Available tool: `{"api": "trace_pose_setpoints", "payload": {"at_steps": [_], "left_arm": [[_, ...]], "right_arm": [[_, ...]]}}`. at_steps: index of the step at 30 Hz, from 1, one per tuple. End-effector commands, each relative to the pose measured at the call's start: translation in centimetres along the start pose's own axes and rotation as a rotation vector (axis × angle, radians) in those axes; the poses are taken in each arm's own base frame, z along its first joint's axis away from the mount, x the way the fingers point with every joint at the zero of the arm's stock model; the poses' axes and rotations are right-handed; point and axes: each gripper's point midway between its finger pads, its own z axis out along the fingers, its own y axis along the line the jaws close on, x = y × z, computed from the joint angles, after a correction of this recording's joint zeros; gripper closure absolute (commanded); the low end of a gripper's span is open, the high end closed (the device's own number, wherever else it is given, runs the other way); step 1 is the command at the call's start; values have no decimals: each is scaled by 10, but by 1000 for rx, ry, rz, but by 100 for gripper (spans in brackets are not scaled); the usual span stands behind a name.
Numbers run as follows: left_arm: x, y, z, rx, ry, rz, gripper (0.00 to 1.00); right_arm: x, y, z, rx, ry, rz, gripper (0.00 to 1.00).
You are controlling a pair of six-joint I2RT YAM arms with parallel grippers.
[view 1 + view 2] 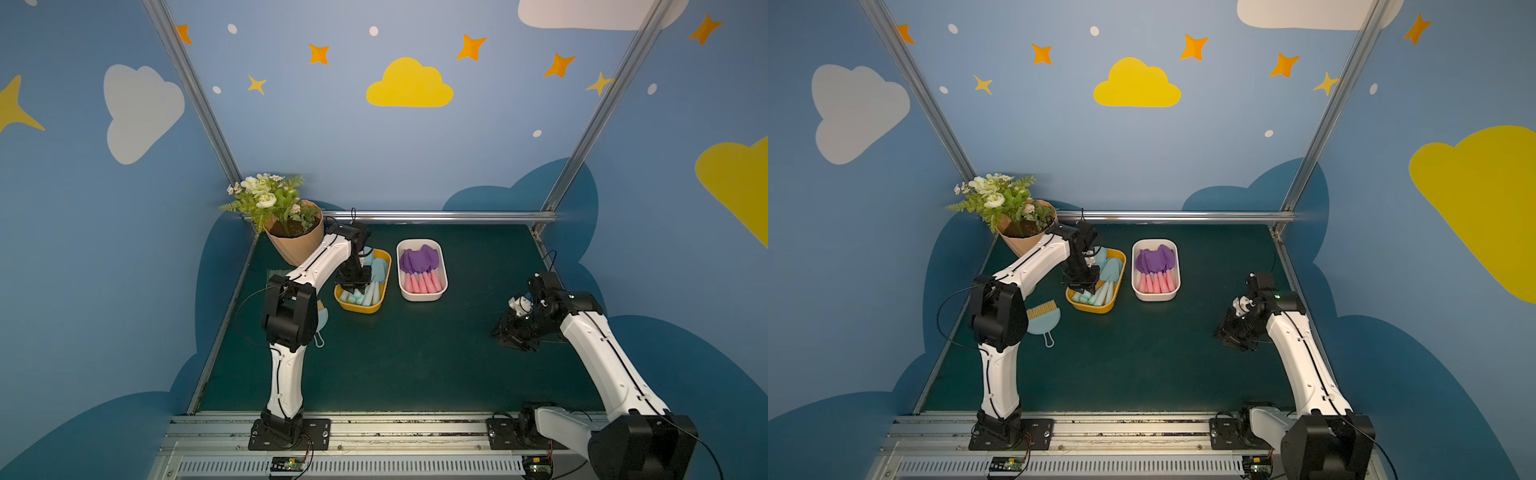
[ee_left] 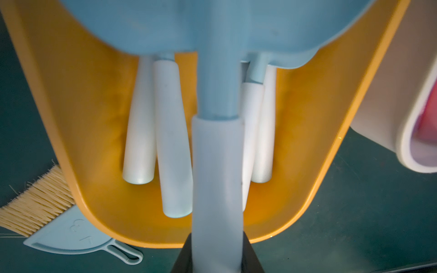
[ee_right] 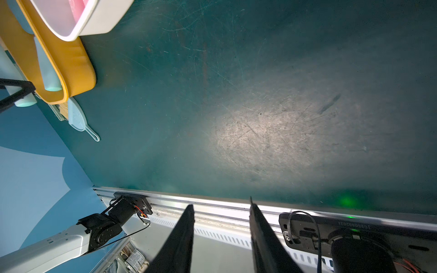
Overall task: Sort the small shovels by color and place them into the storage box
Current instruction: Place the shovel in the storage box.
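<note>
My left gripper moves down next toward the gap between the mint handles of the matching pale blue shovels in the yellow box [image 1: 385, 266] below and releases the held handle.
In both top views, the yellow storage box [image 1: 385, 266] [image 1: 1120, 272] holds several pale blue small shovels [image 1: 371, 292] with mint handles. The white storage box [image 1: 422, 296] [image 1: 1155, 296] beside it holds several purple small shovels [image 1: 419, 262] with pink handles. My left gripper [image 1: 353, 286] [image 2: 217, 256] hangs over the yellow box [image 2: 82, 118], shut on the handle of a pale blue shovel [image 2: 217, 179] whose blade points away. My right gripper [image 1: 505, 332] [image 3: 221, 202] stands open and empty, high over the mat's right side.
A peach flowerpot [image 1: 297, 243] with artificial flowers stands at the back left corner. A light blue dustpan [image 1: 1044, 326] and bristle brush [image 1: 1041, 309] lie left of the yellow box, partly behind my left arm. Metal rails border the green mat.
</note>
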Motion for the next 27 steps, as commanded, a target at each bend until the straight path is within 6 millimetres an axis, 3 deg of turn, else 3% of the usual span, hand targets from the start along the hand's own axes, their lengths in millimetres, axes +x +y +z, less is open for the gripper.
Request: {"api": "trace_pose_setpoints", "payload": {"at_steps": [1,27], "left_arm": [[-4,2,8,8,24,-13,98],[-6,2,26,2,106,-58,97]], "right_arm": [[-7,7,-4,-12,-21,-11,60],[-7,6,3,-11,1,-35,60]]}}
